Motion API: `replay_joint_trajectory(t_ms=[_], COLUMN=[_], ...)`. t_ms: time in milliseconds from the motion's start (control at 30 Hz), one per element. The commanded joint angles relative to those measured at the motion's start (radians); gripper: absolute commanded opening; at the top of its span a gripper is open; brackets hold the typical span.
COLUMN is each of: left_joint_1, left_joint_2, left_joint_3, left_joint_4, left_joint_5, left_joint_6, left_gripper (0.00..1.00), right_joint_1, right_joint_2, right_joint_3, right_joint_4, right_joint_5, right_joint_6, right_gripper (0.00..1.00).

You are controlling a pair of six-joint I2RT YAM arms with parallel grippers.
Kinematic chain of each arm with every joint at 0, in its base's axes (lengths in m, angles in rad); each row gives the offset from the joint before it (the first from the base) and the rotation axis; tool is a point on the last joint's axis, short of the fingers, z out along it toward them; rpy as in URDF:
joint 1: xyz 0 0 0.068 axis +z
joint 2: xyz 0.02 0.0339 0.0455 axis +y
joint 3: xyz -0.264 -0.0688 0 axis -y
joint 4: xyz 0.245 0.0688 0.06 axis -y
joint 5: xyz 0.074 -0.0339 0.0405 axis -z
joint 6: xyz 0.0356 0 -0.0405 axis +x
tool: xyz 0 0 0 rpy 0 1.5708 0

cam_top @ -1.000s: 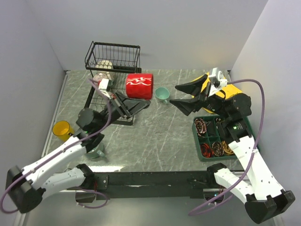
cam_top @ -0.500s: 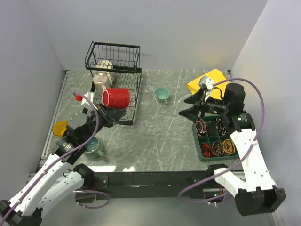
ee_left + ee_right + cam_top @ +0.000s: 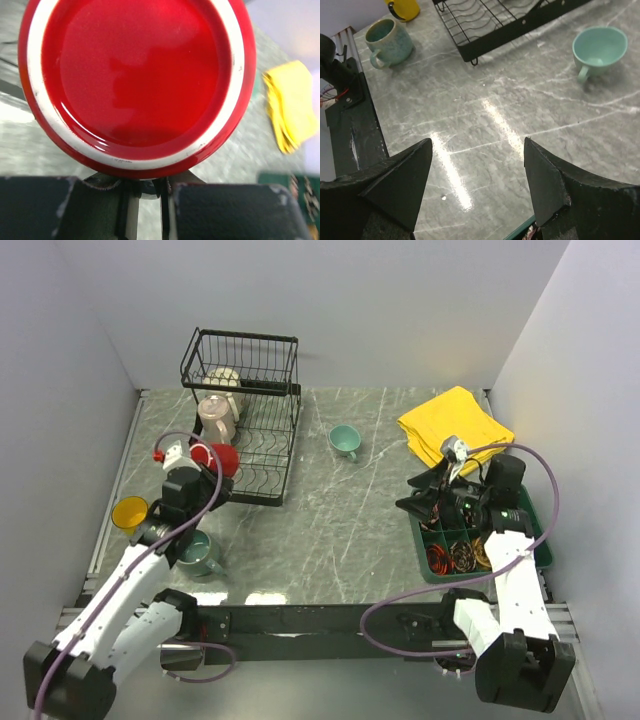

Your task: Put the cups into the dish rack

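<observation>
Next, my left gripper tilts downward, then lowers the red cup onto the rack's near end, which is free beside the beige cup (image 3: 215,418).
My left gripper (image 3: 204,474) is shut on the red cup (image 3: 223,457), carried at the front left corner of the black dish rack (image 3: 262,445). In the left wrist view the red cup's underside (image 3: 135,80) fills the frame above the closed jaws of that gripper (image 3: 145,184). A beige cup (image 3: 215,418) lies in the rack and a cream cup (image 3: 224,380) sits beneath its upper basket. On the table stand a yellow cup (image 3: 130,510), a grey-green cup (image 3: 200,552) and a small teal cup (image 3: 346,440). My right gripper (image 3: 416,495) is open and holds nothing, well right of the teal cup (image 3: 599,47).
A folded yellow cloth (image 3: 455,425) lies at the back right. A green compartmented tray (image 3: 428,550) with small items sits under the right arm. Grey walls close in on the left, back and right. In the right wrist view the rack (image 3: 490,22) and the grey-green cup (image 3: 387,40) lie ahead.
My left arm has drawn back leftwards with the red cup, from over the rack's right side to its left front corner. My right arm has pulled back over the tray, uncovering the cloth.
</observation>
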State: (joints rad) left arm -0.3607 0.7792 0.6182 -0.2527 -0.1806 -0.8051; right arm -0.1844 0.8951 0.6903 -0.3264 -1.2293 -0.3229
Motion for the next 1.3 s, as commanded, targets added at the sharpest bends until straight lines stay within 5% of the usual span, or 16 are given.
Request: replay_joint_trajectory(t_ms=[0,200,667,1267], left_joint_1=[0.106,0.206,0.241,0.241], left_joint_2=[0.076,0.247,0.601,0.844], left_joint_3=[0.018,0.103,0.290,0.402], left_joint_4=[0.210,0.196,0.161,0.129], left_joint_5=[0.010,0.004,-0.089,-0.141], left_joint_6=[0.023,0.075,0.150,0.144], left_gripper=[0.01,0.01,0.01,0.03], right_joint_1=[-0.018,-0.044,-0.081,-0.095], right_joint_2=[-0.035,-0.067,-0.085,-0.085], right_joint_3=[0.006,-0.005,-0.005,0.002], right_joint_4=[0.053,0.076,0.082,0.067], right_joint_5=[-0.056,-0.056,-0.078,-0.079], right_joint_6=[-0.007,0.018,0.031,0.016], right_gripper=[0.80,0.80,0.81,0.81])
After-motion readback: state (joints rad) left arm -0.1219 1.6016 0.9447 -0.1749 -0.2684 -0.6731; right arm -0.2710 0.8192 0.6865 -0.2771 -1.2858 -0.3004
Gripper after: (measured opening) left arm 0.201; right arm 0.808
